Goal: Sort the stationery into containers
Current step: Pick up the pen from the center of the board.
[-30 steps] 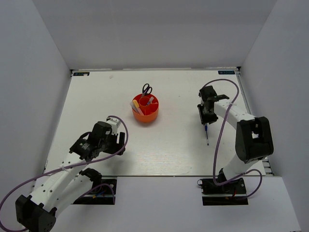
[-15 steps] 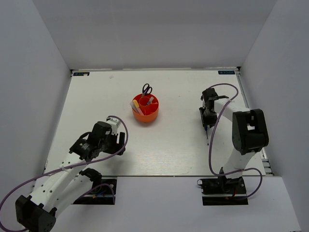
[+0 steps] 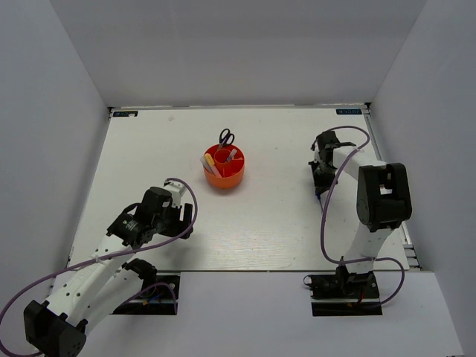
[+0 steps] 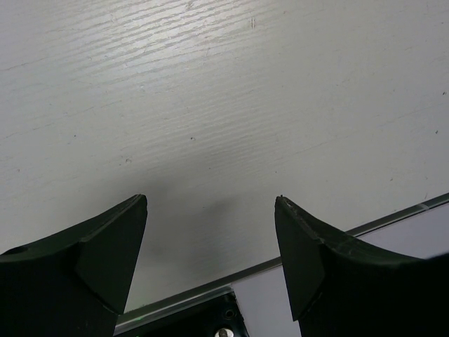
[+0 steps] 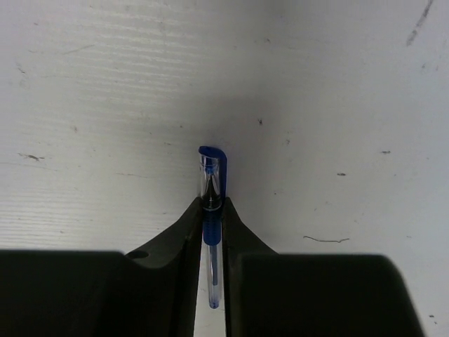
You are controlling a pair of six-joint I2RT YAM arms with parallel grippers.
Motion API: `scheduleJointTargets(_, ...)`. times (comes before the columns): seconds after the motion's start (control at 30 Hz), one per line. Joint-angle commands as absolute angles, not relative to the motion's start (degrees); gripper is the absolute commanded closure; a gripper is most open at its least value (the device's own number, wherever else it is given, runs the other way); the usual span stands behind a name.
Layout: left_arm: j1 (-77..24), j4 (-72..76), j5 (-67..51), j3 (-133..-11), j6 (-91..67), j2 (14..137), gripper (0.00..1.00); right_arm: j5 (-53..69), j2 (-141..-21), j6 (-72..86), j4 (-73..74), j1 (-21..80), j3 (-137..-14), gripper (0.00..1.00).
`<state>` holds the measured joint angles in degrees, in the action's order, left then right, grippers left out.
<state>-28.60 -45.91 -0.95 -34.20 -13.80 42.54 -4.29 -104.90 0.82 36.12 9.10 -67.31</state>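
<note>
I will next raise the pen with my right gripper until it clears the organiser's rim, swing it over, lower it and let it go, because the organiser's open section is to the left in the top view.
A round orange organiser stands mid-table with black-handled scissors and highlighters standing in its compartments. My right gripper is low over the table at the right. In the right wrist view it is shut on a clear pen with a blue cap. The capped end pokes out past the fingertips, close to the table surface. My left gripper is open and empty near the front edge, its jaws wide apart over bare table in the left wrist view.
White walls enclose the table on three sides. The table's metal front edge runs just under my left gripper. Purple cables loop from both arms, the right one hanging near the pen.
My right arm's upper links have swung forward and slightly to the left while its gripper stayed at the pen. The left arm and the organiser have not moved.
</note>
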Motion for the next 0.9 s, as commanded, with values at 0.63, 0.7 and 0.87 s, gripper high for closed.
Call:
scheduleJointTargets(0.63,-28.30,-45.62,-1.41,-34.28,-13.62,42.80,0.17,20.11,-103.01,3.69,43.33,13.09,-90.16,0.99)
scheduleJointTargets(0.7,-28.30,-45.53,-1.50,-34.28,-13.62,43.06,0.18,22.40,-103.53,5.44,42.81,14.58,-92.72,0.99)
scheduleJointTargets(0.87,-28.30,-45.61,-0.97,-34.19,-13.62,43.33,0.18,26.88,-105.73,9.22,41.75,18.19,-102.12,0.99)
